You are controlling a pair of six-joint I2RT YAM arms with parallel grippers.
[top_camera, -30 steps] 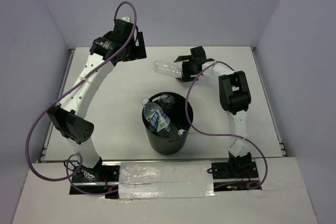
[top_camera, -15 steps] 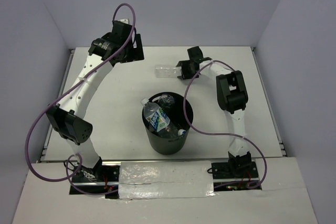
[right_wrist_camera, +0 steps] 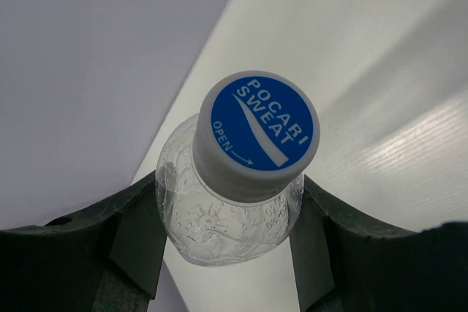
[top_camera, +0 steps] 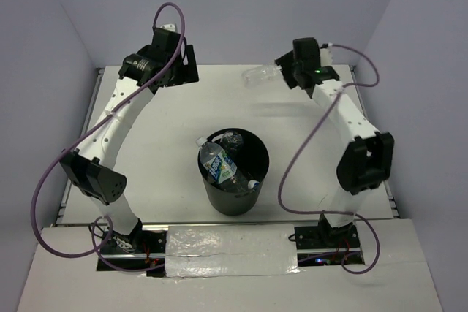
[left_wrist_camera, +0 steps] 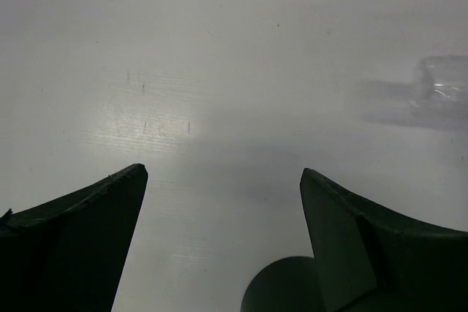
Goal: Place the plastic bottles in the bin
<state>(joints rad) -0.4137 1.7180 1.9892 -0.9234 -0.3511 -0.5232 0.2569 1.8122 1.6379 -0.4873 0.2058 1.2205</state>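
My right gripper rises next, swings back over the black bin [top_camera: 261,153], tilts the bottle base-down and lowers it beside the labelled bottle, where open space shows.
My right gripper [top_camera: 287,71] is shut on a clear plastic bottle [top_camera: 263,73] and holds it in the air over the table's far right. In the right wrist view, that bottle [right_wrist_camera: 234,217] sits between the fingers [right_wrist_camera: 139,231], its blue-and-white cap [right_wrist_camera: 257,133] pointing at the camera. The black bin [top_camera: 261,153] stands at the table's middle. Inside it lie a bottle with a blue-and-white label [top_camera: 219,165] and another clear bottle [top_camera: 232,139]. Far left at the back, my left gripper [top_camera: 183,65] hangs open and empty [left_wrist_camera: 223,180] above bare table.
The white table [top_camera: 168,129] ends at grey walls behind and on both sides. A faint clear shape [left_wrist_camera: 441,89] with a shadow shows at the right edge of the left wrist view. Purple cables loop off both arms.
The right gripper closed on the bottle lying behind the bin, lifted it off the table and swung up toward the back right. The left arm drifted slightly left.
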